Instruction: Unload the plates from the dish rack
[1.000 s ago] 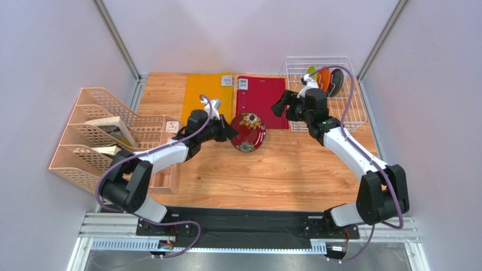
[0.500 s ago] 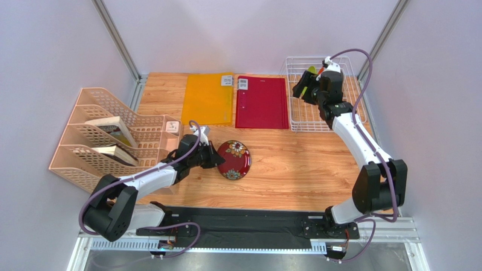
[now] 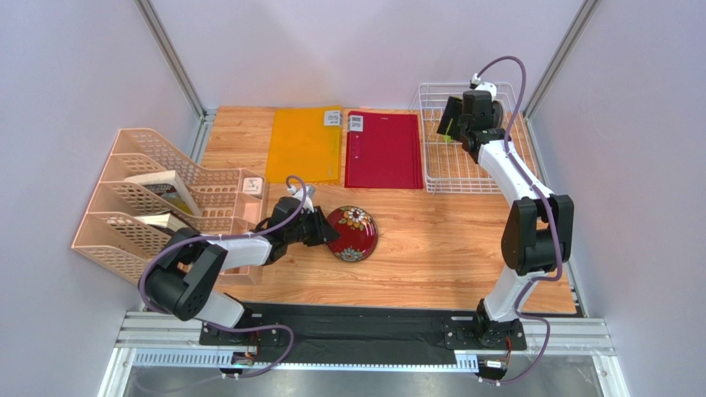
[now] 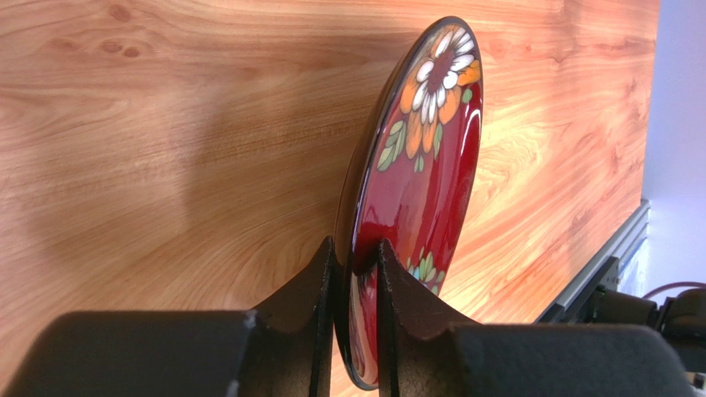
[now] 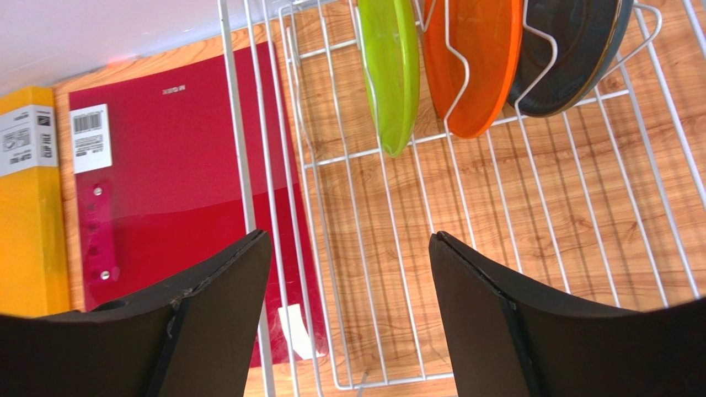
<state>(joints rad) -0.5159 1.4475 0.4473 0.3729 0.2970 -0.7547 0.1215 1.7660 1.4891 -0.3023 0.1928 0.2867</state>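
The robot's right gripper will next move outward over the rack and come down onto the lime green plate's near rim (image 3: 447,138) (image 5: 403,124), since gaps beside both sides of that plate leave room for its fingers.
My left gripper (image 3: 325,231) is shut on the rim of the dark red floral plate (image 3: 353,234), held tilted low over the table's middle; in the left wrist view (image 4: 355,258) the plate (image 4: 418,165) stands on edge between the fingers. My right gripper (image 3: 448,118) is open and empty above the white wire dish rack (image 3: 447,176). In the right wrist view the gripper (image 5: 348,248) looks down into the rack (image 5: 249,165), where the lime green plate (image 5: 389,66), the orange plate (image 5: 476,58) and the dark grey-teal plate (image 5: 572,50) stand in slots.
An orange folder (image 3: 305,145) and a red folder (image 3: 384,149) lie flat at the back. A beige file organiser (image 3: 149,207) with books stands at the left. Grey walls enclose both sides.
My left gripper has carried the red plate slightly left and toward the near side. My right gripper has moved further back and right over the rack's rear.
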